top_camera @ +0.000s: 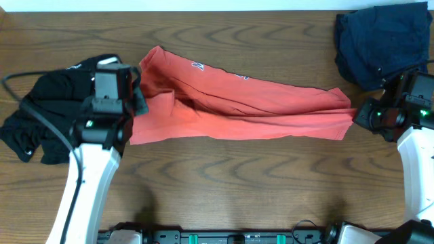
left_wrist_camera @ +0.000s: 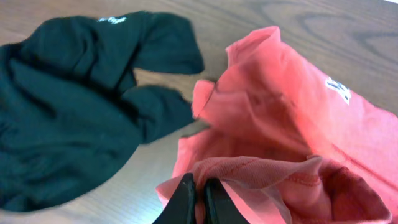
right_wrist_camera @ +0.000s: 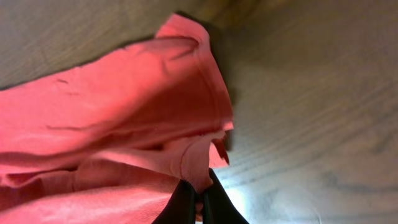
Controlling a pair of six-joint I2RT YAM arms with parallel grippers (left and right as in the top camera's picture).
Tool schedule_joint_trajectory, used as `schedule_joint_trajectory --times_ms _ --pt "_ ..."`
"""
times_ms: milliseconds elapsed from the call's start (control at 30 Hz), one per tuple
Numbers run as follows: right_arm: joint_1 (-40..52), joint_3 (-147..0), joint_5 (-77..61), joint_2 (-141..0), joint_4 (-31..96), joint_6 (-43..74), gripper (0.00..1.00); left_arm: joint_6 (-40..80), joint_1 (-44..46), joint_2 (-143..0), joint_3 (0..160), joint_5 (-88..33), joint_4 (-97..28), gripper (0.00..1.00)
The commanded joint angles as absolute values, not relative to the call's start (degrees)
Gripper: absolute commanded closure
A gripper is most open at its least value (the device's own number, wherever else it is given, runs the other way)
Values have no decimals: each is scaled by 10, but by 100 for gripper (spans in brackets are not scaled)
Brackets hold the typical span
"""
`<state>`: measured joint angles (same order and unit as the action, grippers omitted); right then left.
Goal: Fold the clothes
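Observation:
I will next move my left gripper down and carry the shirt's pinched edge outward onto the shirt's far layer, because this edge still hangs raised, short of the shirt's far corner.
A red shirt lies stretched across the middle of the wooden table, partly folded along its length. My left gripper is shut on the shirt's left edge; the left wrist view shows the fingers pinching red fabric. My right gripper is shut on the shirt's right end; the right wrist view shows the fingers clamping a fold of red cloth.
A black garment lies crumpled at the left, beside the left arm, and it also shows in the left wrist view. A dark navy garment is heaped at the back right corner.

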<state>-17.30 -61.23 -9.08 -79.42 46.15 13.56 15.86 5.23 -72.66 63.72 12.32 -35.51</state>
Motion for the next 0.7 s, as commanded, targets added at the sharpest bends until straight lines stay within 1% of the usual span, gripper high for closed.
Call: schedule_joint_trajectory --times_ms 0,167,367,567,667 --pt "-168 -618 -63 -815 447 132 96 147 49 -763 648 124 -314 94" --pt "-168 -618 -50 -871 405 132 96 147 49 -810 648 124 -242 94" --pt "-166 -618 -86 -936 335 132 97 147 49 -858 648 124 -170 94" --pt "-157 -618 -86 -985 293 132 97 147 49 -893 648 122 -122 94" --pt "-155 -618 -86 -1006 281 132 97 147 49 -906 648 99 -114 94"
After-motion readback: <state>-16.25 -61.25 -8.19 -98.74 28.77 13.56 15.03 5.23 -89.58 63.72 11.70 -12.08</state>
